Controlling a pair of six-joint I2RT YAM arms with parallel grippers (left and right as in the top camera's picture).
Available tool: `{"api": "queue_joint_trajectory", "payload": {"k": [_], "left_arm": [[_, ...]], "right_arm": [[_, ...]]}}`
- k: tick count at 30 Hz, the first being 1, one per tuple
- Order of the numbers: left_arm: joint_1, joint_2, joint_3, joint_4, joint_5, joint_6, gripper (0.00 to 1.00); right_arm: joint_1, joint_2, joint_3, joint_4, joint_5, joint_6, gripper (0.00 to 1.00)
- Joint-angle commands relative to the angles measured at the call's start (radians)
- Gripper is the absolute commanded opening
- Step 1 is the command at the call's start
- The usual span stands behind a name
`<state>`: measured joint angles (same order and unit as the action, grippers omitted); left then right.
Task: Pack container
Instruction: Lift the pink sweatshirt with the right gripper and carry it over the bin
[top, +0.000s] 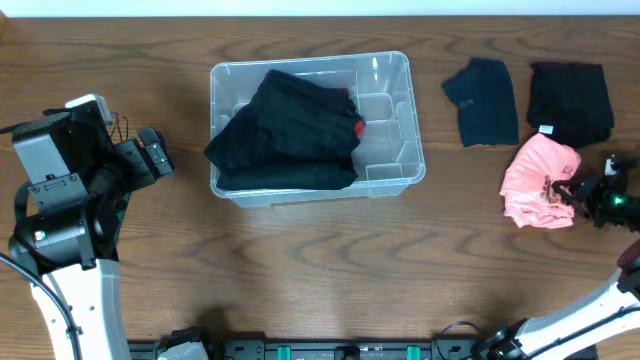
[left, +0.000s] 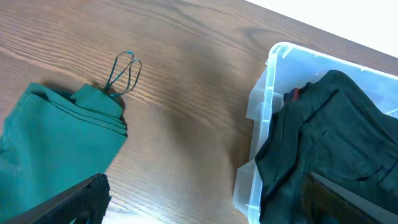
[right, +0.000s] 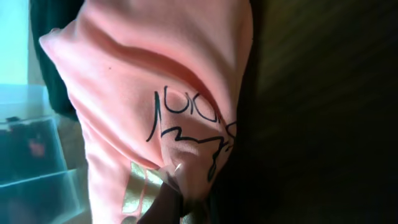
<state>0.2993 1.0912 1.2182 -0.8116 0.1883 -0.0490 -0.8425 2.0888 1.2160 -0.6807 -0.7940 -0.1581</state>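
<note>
My right gripper holds the pink garment and will rise, move left in the overhead view over the container's bare bottom beside the black garment, and release it.
The clear plastic container stands at mid-table with a black garment piled in its left part and spilling over the left rim. A pink garment with black lettering is held up off the table at the right. My right gripper is at its right edge, shut on a fold of the pink fabric; the pinch shows in the right wrist view. My left gripper hovers left of the container, open and holding nothing. The container's far left corner and the black garment show in the left wrist view.
Two folded dark garments lie at the back right, one dark blue-grey and one black. A folded green garment with a thin green loop lies under my left arm. Bare wood separates it from the container.
</note>
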Motion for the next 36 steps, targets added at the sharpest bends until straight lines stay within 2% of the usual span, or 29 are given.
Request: {"api": "queue_joint_trajectory", "payload": {"k": [1, 6, 12, 20, 23, 30, 36], "left_arm": [[0.005, -0.001, 0.014, -0.003, 0.01, -0.002, 0.98], [0.005, -0.001, 0.014, -0.003, 0.01, -0.002, 0.98], [0.005, -0.001, 0.014, -0.003, 0.01, -0.002, 0.98], [0.005, -0.001, 0.014, -0.003, 0.01, -0.002, 0.98], [0.005, -0.001, 0.014, -0.003, 0.01, -0.002, 0.98], [0.005, -0.001, 0.014, -0.003, 0.01, -0.002, 0.98], [0.005, -0.001, 0.014, -0.003, 0.01, -0.002, 0.98]], "right_arm": [[0.021, 0.026, 0.044, -0.069, 0.021, -0.021, 0.01], [0.024, -0.068, 0.124, -0.155, -0.061, -0.042, 0.01], [0.05, -0.244, 0.132, -0.157, -0.105, -0.037, 0.01], [0.195, -0.443, 0.132, -0.118, -0.127, 0.035, 0.01], [0.287, -0.492, 0.133, -0.027, -0.165, 0.129, 0.01], [0.581, -0.525, 0.133, 0.398, -0.182, 0.509, 0.01], [0.794, -0.51, 0.133, 0.69, -0.123, 0.74, 0.01]]}}
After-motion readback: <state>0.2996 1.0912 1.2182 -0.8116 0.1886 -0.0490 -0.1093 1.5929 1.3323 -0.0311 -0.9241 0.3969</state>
